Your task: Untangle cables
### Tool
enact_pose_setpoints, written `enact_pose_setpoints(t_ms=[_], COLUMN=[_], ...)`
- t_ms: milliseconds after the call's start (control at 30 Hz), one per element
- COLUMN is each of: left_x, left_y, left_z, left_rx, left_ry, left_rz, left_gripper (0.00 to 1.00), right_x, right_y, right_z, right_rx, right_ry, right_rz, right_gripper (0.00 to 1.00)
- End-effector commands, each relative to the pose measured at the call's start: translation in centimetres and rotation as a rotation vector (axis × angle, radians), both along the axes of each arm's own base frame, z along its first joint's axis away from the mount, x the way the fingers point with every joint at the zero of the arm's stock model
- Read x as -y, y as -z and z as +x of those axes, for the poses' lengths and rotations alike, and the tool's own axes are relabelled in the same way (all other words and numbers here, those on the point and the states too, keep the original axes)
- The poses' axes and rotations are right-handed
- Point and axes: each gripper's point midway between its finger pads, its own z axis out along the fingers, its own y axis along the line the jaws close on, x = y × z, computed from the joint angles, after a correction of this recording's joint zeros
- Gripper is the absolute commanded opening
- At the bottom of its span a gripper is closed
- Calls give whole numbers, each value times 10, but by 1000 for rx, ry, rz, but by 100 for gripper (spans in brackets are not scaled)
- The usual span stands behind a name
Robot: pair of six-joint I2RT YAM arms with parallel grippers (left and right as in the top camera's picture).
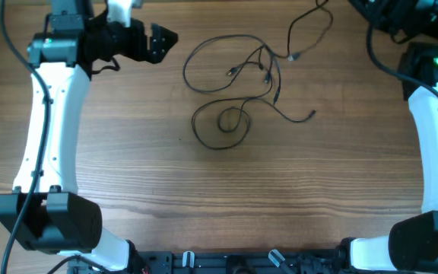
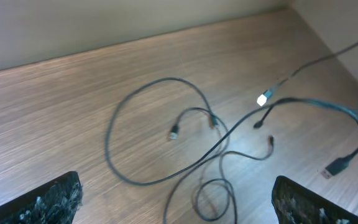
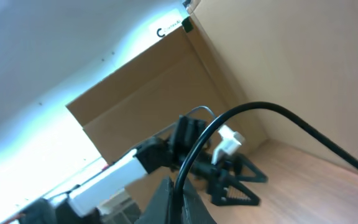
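The left gripper goes to the right in the overhead view next and closes on the big loop's piece of cable, since it crosses over the others there.
The cables lie in a loose tangle on the wooden table, back centre, with loops and small plug ends. In the left wrist view the cables spread ahead of the fingers, one with a silver plug. My left gripper hovers to the left of the tangle, open and empty, its fingertips far apart. My right gripper is shut on one black cable, which rises from the jaws and curves off to the right. One strand runs toward the back right corner.
A cardboard wall stands behind the table. The left arm's white link lies along the left side and the right arm's white link along the right. Black arm bases sit at the front corners.
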Motion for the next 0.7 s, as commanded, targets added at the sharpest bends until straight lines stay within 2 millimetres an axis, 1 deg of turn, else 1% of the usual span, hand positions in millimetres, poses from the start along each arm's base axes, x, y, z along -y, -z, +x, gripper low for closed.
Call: enact_pose_setpoints(t_ms=[0,100,200,300,400,433,500,567,633,667], left_x=[29,48,74,98,111,115,125,131,135,138], left_y=[6,6,3,-2,-4,-4,-4,1,8,15], left_z=[-9,-15,-28,-44,-54,-58,-65,-67,-67,-65], left_rx=[-17,-20,-13,4,8,14,20,6,-9,-25], left_ry=[76,117,210,321,380,406,462,477,488,491], left_rz=[-3,-4,-29,-63,-76,-80,-98,-99,-98,-97], left_gripper=[100,100,100,100,100,98,92,90,92,97], right_x=[-2,-3,-4,-5,-4,-4,-5,-6,-6,-5], right_y=[-40,-61,-71,-68,-62,-62,-64,-67,-69,-69], right_z=[-24,-35,-41,-36,-30,-29,-29,-30,-31,-32], right_rx=[55,117,122,107,79,72,79,92,87,89], right_ry=[-13,-9,-12,-9,-2,-1,2,3,2,1], right_rz=[12,15,4,-20,-27,-27,-18,-12,-3,-2], right_gripper=[5,5,5,5,5,4,5,5,5,4])
